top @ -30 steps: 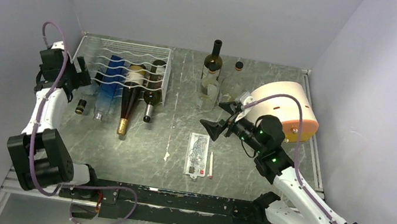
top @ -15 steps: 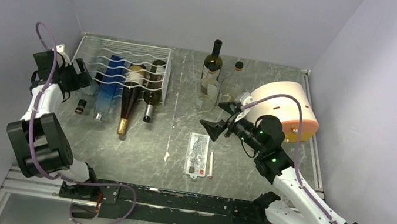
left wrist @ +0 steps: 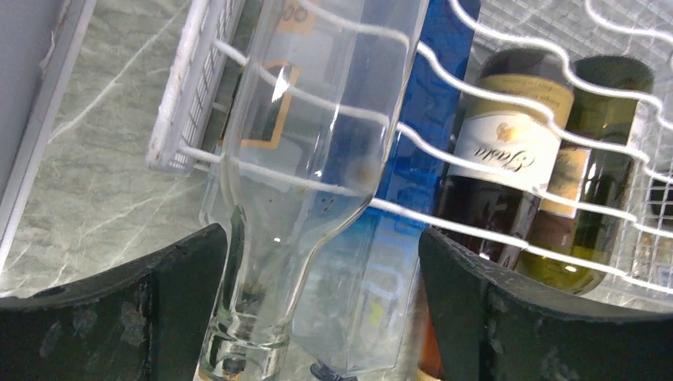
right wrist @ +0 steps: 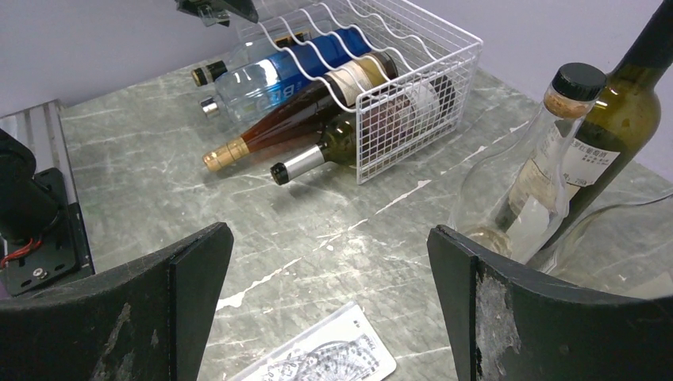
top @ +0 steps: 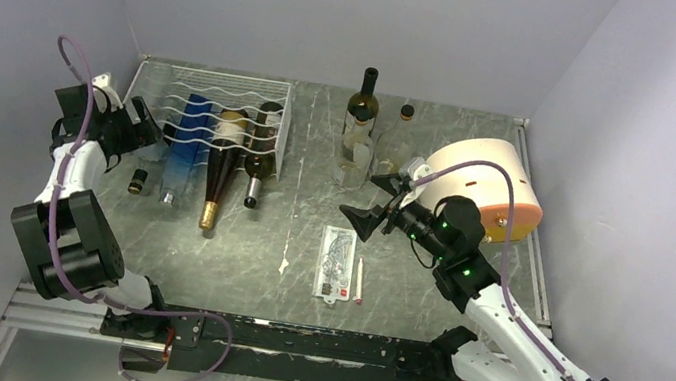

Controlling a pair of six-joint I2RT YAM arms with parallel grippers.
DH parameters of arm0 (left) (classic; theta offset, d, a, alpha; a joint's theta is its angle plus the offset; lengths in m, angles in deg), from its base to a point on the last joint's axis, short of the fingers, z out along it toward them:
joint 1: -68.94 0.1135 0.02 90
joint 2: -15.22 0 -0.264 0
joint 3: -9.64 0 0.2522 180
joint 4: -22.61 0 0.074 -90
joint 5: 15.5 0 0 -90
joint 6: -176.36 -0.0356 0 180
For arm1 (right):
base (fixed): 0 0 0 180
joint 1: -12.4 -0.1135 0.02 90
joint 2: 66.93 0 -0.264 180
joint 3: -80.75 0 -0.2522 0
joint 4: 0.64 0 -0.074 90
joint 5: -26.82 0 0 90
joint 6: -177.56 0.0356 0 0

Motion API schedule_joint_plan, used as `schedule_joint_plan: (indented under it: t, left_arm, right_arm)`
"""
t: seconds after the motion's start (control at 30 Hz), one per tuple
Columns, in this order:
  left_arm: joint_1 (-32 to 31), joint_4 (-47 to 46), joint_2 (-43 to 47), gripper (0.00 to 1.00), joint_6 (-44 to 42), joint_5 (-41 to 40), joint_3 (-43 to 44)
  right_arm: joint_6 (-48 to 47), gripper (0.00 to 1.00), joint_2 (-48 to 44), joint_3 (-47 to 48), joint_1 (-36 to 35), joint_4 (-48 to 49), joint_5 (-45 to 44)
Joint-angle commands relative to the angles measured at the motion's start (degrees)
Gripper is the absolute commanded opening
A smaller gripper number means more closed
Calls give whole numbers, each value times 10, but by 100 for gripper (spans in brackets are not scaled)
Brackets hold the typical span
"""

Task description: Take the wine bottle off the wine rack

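The left gripper's open fingers are only around the clear bottle's narrow neck, so the gripper needs to move outward along the bottle and close on the bottle's wide body.
The white wire wine rack stands at the far left and holds several bottles lying on their sides. From the left these are a clear bottle, a blue bottle, a brown gold-foiled bottle and a green bottle. My left gripper is open at the rack's front left corner. In the left wrist view, the left gripper straddles the clear bottle's neck, its fingers apart from the glass. My right gripper hangs open and empty over mid-table. The rack shows in its view.
A dark green bottle and clear bottles stand upright at the back centre. A white and orange round container is at the right. A printed card and a small stick lie in the middle.
My left arm's wrist has shifted slightly to the far left beside the rack. My right gripper has not moved. No bottle has moved.
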State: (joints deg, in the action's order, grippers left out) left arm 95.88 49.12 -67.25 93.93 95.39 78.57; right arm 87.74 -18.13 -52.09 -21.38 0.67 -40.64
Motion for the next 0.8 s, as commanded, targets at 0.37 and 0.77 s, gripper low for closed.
schedule_joint_plan:
  t: [0.37,0.77]
  left_arm:
    - [3,-15,-42,84,50,3,100]
    - [-18,-22,-104,77,39,19,131]
  right_arm:
    - [-9,99,-1,-4,-1,10,-1]
    - [-10,99,10,-5,-2,13,-3]
